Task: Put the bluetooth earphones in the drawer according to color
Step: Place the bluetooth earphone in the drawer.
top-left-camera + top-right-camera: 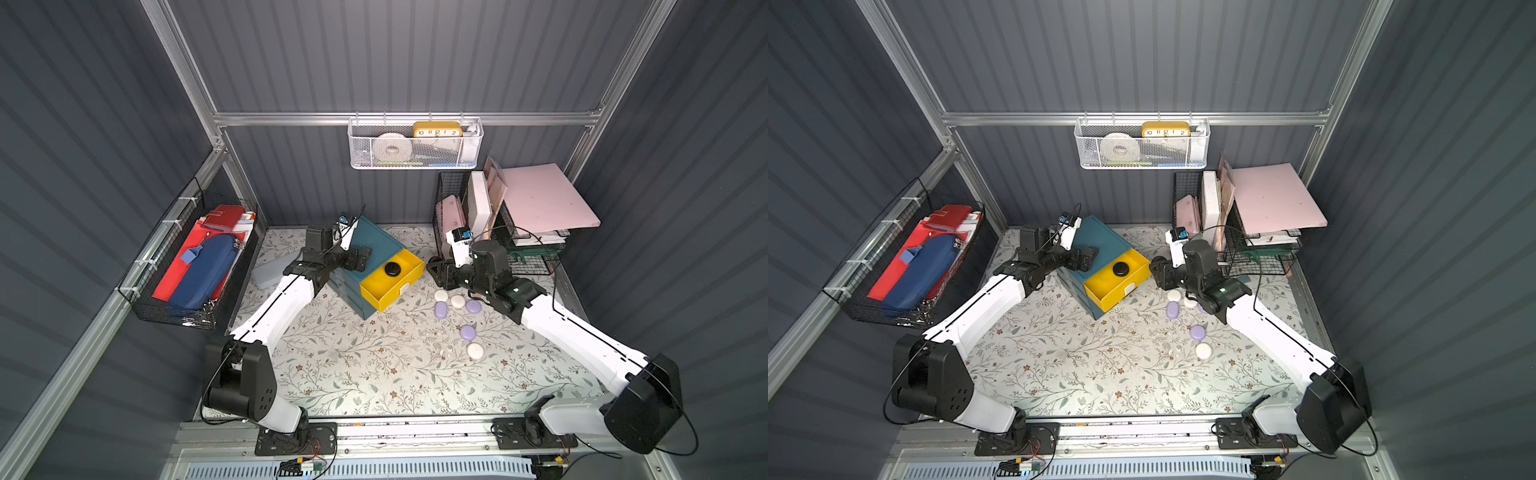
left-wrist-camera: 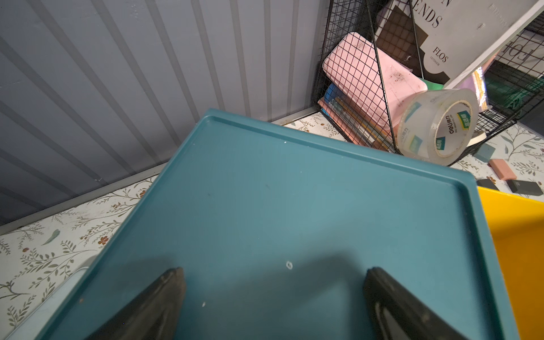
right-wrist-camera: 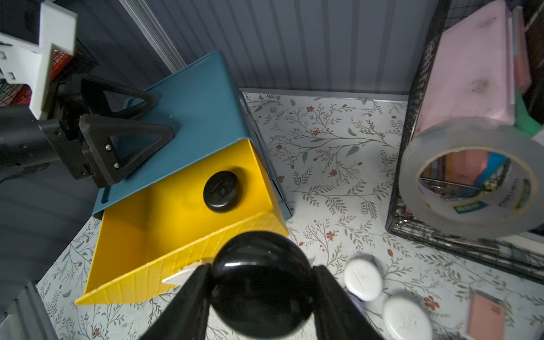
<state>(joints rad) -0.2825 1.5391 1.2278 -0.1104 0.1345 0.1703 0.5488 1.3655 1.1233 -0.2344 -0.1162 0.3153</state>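
Observation:
The case in my right gripper should next go over the yellow drawer's front, and I will release it in the space beside the black case inside, because both are the same color.
The teal drawer cabinet (image 1: 376, 243) (image 1: 1100, 241) stands at the back of the table, its yellow drawer (image 1: 376, 291) (image 3: 164, 235) pulled out. One black earphone case (image 1: 392, 269) (image 3: 221, 191) lies inside it. My right gripper (image 3: 262, 267) (image 1: 436, 270) is shut on a second black earphone case (image 3: 262, 288), held just outside the drawer's front. My left gripper (image 2: 272, 273) (image 1: 365, 255) hovers open over the cabinet's top with nothing between its fingers. Three white cases (image 1: 441, 296) (image 1: 457, 301) (image 1: 475, 351) and three lilac cases (image 1: 473, 306) (image 1: 441, 310) (image 1: 468, 332) lie on the table right of the drawer.
A roll of clear tape (image 3: 471, 176) (image 2: 435, 123) leans on a black wire rack (image 1: 457, 199) of books at the back right. Small pink and black chips (image 2: 502, 169) lie near it. A pale grey-blue case (image 1: 268, 272) sits left of the cabinet. A wire basket (image 1: 195, 257) hangs on the left wall.

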